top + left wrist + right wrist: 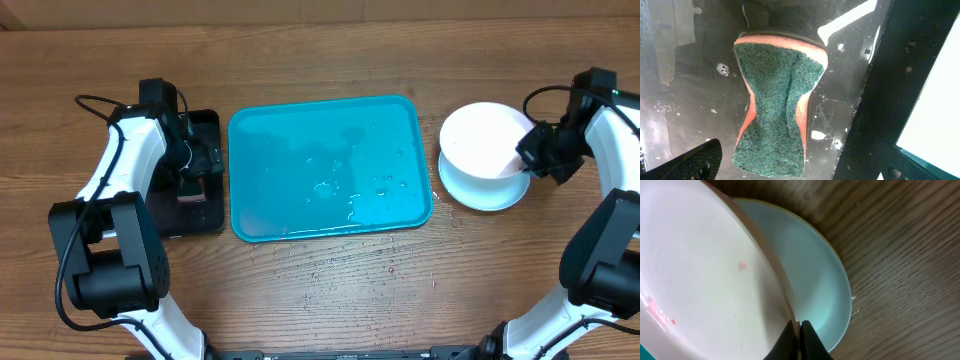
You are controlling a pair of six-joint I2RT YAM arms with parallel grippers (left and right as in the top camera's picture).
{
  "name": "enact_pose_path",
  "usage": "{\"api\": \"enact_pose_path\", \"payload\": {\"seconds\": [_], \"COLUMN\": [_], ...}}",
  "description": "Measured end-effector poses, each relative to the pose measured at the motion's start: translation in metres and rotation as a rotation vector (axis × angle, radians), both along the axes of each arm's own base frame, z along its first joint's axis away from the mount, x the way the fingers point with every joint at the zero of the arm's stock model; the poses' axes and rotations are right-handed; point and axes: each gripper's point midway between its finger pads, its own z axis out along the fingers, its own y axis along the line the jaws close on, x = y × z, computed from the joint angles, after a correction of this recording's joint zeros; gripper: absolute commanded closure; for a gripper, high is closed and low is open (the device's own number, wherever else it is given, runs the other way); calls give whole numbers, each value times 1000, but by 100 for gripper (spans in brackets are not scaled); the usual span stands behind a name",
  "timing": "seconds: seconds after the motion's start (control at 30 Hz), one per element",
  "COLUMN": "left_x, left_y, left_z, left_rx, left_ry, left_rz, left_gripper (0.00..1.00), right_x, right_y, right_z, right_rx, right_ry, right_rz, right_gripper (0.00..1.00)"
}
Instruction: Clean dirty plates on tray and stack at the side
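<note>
My right gripper is holding the tilted white plate, which leaves the near edge of the blue plate (485, 186) (807, 279) uncovered. Next, it will lower the white plate back over it and then open.
The turquoise tray (330, 170) lies mid-table, holding no plates, only water drops. To its right, a white plate (487, 138) is tilted up over a pale blue plate (487, 190) that rests on the table. My right gripper (527, 155) is shut on the white plate's right rim. In the right wrist view the closed fingers (799, 330) pinch that rim; the white plate (700, 270) shows faint pink smears, and the blue plate (820, 275) lies under it. My left gripper (195, 160) hangs open over a green and orange sponge (777, 105), without touching it.
A narrow black tray (205, 215) stands left of the turquoise tray, wet inside, with the sponge lying in it (685, 100). Water drops dot the wood table (340, 270) in front of the turquoise tray.
</note>
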Motion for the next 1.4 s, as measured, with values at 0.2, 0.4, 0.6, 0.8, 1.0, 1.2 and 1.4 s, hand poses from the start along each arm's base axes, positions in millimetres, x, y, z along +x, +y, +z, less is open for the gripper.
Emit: {"api": "enact_pose_path", "payload": {"seconds": [0.2, 0.4, 0.6, 0.8, 1.0, 1.2, 1.4], "left_x": [0, -4, -9, 7, 14, 2, -36], "left_y": [0, 0, -1, -4, -18, -29, -36], "left_z": [0, 0, 4, 30, 69, 96, 100], "left_rx": [0, -1, -7, -7, -29, -42, -40], "left_ry": [0, 15, 44, -48, -162, -225, -307], "left_rz": [0, 0, 0, -8, -38, -75, -98], "left_gripper": [0, 0, 0, 0, 0, 0, 0], "right_x": [-18, -24, -17, 11, 32, 21, 13], "right_y": [9, 12, 19, 44, 107, 146, 144], "right_z": [-16, -17, -14, 17, 61, 64, 65], "right_rx": [35, 49, 86, 83, 38, 24, 0], "right_ry": [59, 77, 28, -163, -356, -336, -331], "right_rz": [5, 33, 101, 268, 539, 671, 672], "right_gripper": [95, 0, 0, 0, 0, 0, 0]}}
